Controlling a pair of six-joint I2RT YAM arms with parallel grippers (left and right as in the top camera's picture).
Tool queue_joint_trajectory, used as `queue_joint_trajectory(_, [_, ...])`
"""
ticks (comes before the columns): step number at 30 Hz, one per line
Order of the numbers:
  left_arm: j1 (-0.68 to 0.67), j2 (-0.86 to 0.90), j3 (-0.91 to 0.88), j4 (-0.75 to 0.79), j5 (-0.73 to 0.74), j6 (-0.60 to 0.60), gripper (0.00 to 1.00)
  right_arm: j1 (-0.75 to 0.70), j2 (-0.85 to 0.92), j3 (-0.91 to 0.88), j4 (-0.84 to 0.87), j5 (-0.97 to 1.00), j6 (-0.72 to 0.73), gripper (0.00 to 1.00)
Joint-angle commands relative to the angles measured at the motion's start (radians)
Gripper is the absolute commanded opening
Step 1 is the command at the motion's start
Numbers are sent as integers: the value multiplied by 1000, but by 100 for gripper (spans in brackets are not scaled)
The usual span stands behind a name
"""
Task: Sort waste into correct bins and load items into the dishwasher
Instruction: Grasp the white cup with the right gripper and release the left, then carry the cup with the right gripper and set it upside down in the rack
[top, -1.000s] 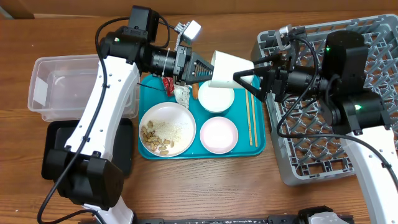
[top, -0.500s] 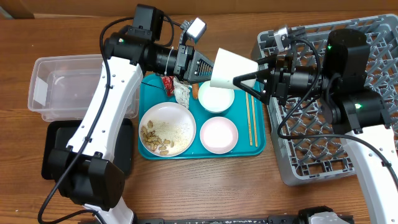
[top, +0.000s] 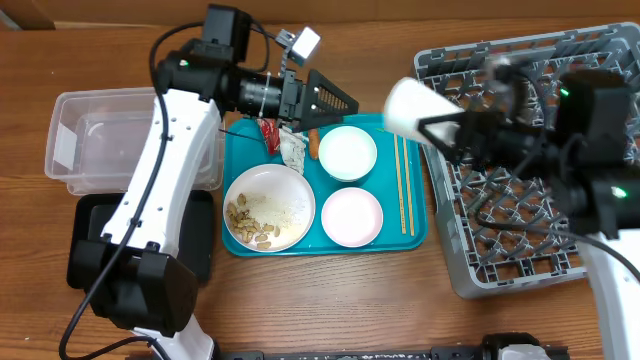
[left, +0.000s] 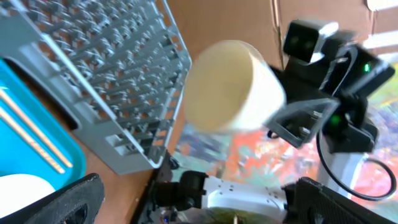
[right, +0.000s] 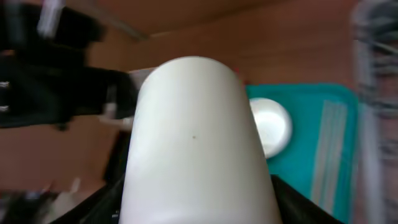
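I should next carry the cup (top: 410, 104) back over the rack's wires with my right gripper and then down among the wires, with that gripper turned downward.
My right gripper (top: 432, 126) is shut on a tall white cup (top: 410, 104), holding it on its side in the air by the left edge of the grey dish rack (top: 500, 250). The cup (right: 196, 137) fills the right wrist view. My left gripper (top: 336, 99) stands open and empty above the teal tray's (top: 412, 240) far edge, facing the cup (left: 230, 84). On the tray lie a white bowl, a pale pink bowl, a plate (top: 268, 207) of nuts and rice, chopsticks (top: 403, 185), a red wrapper (top: 267, 132), a silver wrapper (top: 292, 151) and a carrot (top: 313, 143).
A clear tub (top: 90, 140) sits at the far left with a black tray (top: 85, 245) in front of it, partly under my left arm. The rack (left: 93, 62) takes up the table's right side.
My left gripper has opened and let go of the white cup. The right gripper, holding the cup, has carried it right toward the rack.
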Motion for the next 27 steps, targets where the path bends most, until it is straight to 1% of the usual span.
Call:
queue_joint_trajectory(1, [40,3,19,-3,-36,1,100,-51,-54,53,-120,484,81,50])
queue_joint_trajectory(3, [52,3,19,-8,-77,1,100,-68,-50,53,-196,563,125,50])
queue_joint_trajectory(5, [52,3,19,-16,-123,1,100,-78,-35,52,-262,588,141,50])
queue_joint_trajectory(10, [50,-21,19,-71,-264,1,100,-80,50,52,-394,714,224,50])
queue_joint_trajectory(13, [51,-43,19,-107,-319,3,100,-80,122,52,-426,794,262,50])
queue_joint_trajectory(15, [51,-65,19,-131,-359,29,100,-80,185,52,-444,838,286,50])
queue_joint_trajectory(21, [51,-114,19,-187,-454,79,100,-80,343,52,-445,854,286,50])
queue_joint_trajectory(22, [51,-117,19,-187,-452,91,100,-80,366,52,-432,862,285,52])
queue_joint_trajectory(23, [51,-119,19,-187,-447,93,100,-81,383,52,-422,863,285,59])
queue_joint_trajectory(24, [51,-119,19,-191,-431,91,100,-81,397,52,-412,859,285,70])
queue_joint_trajectory(25, [51,-119,19,-199,-404,92,100,-81,407,53,-409,848,285,77])
queue_joint_trajectory(27, [51,-119,19,-198,-389,93,100,-81,409,53,-414,840,285,83])
